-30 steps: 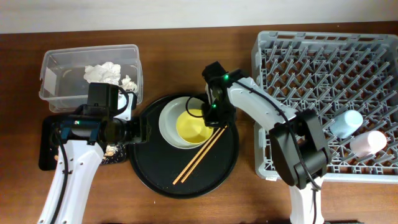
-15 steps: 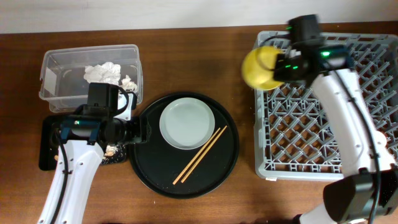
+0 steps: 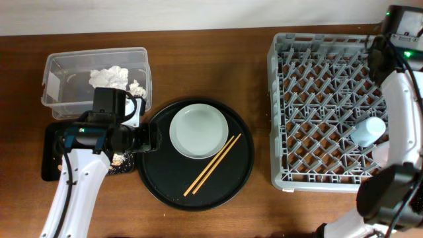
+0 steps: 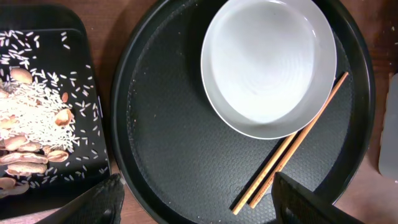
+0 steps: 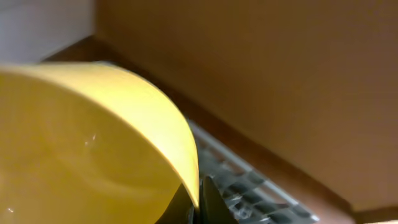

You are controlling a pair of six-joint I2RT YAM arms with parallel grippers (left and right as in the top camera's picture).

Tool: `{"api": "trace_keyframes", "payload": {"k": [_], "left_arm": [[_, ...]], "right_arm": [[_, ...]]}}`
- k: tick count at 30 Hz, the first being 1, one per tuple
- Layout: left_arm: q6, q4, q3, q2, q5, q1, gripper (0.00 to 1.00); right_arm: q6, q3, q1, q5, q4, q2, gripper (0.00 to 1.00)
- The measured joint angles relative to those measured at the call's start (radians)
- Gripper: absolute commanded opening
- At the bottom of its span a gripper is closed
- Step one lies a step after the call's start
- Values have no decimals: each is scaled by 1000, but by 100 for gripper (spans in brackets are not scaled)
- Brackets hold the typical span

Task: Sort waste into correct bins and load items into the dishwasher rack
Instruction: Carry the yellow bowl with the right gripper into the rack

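I will next lower my right gripper with the yellow bowl (image 5: 81,149) onto the rack wires beyond the blue cup and release the bowl's rim, as those pegs are below it.
My right gripper (image 5: 196,208) is shut on the rim of the small yellow bowl (image 5: 81,149), held above the far edge of the dishwasher rack (image 5: 249,180). The overhead view shows the right arm (image 3: 398,86) reaching over the grey rack (image 3: 317,99) to its back right corner, but not the bowl. A blue cup (image 3: 367,131) lies in the rack. The pale plate (image 3: 199,130) and the chopsticks (image 3: 213,164) rest on the round black tray (image 3: 158,178). My left gripper (image 4: 202,211) hovers open over that tray's left side, holding nothing.
A clear tub (image 3: 59,79) at the back left holds crumpled tissue (image 3: 111,77). The flat black tray (image 4: 37,25) beside the left arm carries rice and tan food scraps (image 4: 31,124). Bare wooden table (image 3: 261,106) separates the round tray from the rack.
The right gripper lifted the yellow bowl off the plate and carried it right, to the rack's back right corner. The left arm stayed put and its jaws opened slightly wider.
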Motion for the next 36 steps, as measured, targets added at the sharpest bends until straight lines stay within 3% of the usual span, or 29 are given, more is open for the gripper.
{"api": "trace_keyframes", "payload": {"k": [7,9,15,22,31,36], "left_arm": [[0,3,0,0,0,0,77],[0,3,0,0,0,0,81],[-1,3,0,0,6,0,82],[-1,8,0,0,12,0,82],[-1,10,0,0,12,0,82],[-1,13,0,0,15,0,82]], "right_arm": [[-5,0,-102,126,56,141,4],[-6,0,-117,134,69,175,4],[-3,0,-113,120,77,307,4],[3,6,-74,129,81,318,4],[23,18,-22,26,-74,318,4],[12,14,-21,-217,-270,330,4]]}}
